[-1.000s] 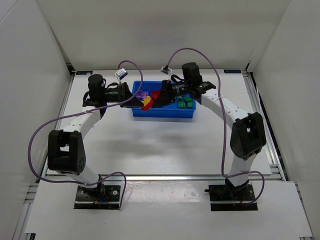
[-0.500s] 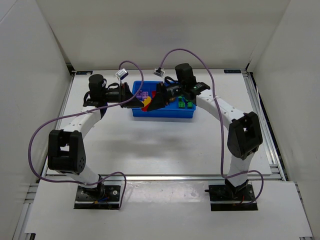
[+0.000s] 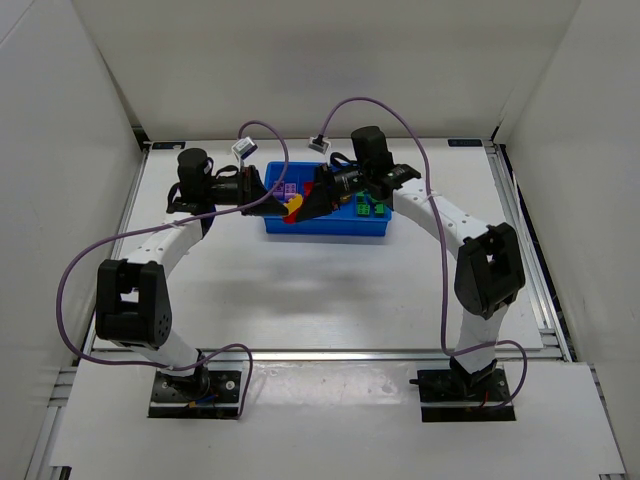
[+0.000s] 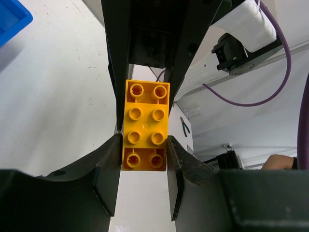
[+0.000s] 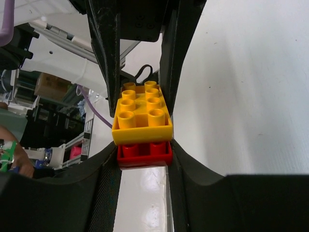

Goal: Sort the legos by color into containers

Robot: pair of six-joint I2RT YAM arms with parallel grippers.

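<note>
The robot will next tilt its left gripper down toward the right in the top view. It will let go of the yellow brick [image 3: 293,207] in the container section beside the green legos, which are a different color.
Both grippers meet over the left half of the blue tray [image 3: 330,229]. My left gripper [image 3: 268,193] [image 4: 143,141] is shut on a yellow lego brick [image 3: 293,207] [image 4: 145,123], studs facing its camera. My right gripper [image 3: 318,197] [image 5: 144,151] is shut on a red brick [image 5: 145,153] that is stuck to the yellow brick [image 5: 143,113]. Each wrist view shows the other gripper's black fingers beyond the bricks. Purple legos [image 3: 288,188] lie in a left compartment and green legos [image 3: 368,207] in the right one.
The tray stands at the back middle of the white table [image 3: 320,290]; its corner shows in the left wrist view [image 4: 10,18]. White walls close in the back and both sides. Purple cables arc above both arms.
My right gripper has moved left toward the left gripper, to grip the red brick already joined to the yellow one. The left arm has hardly moved.
</note>
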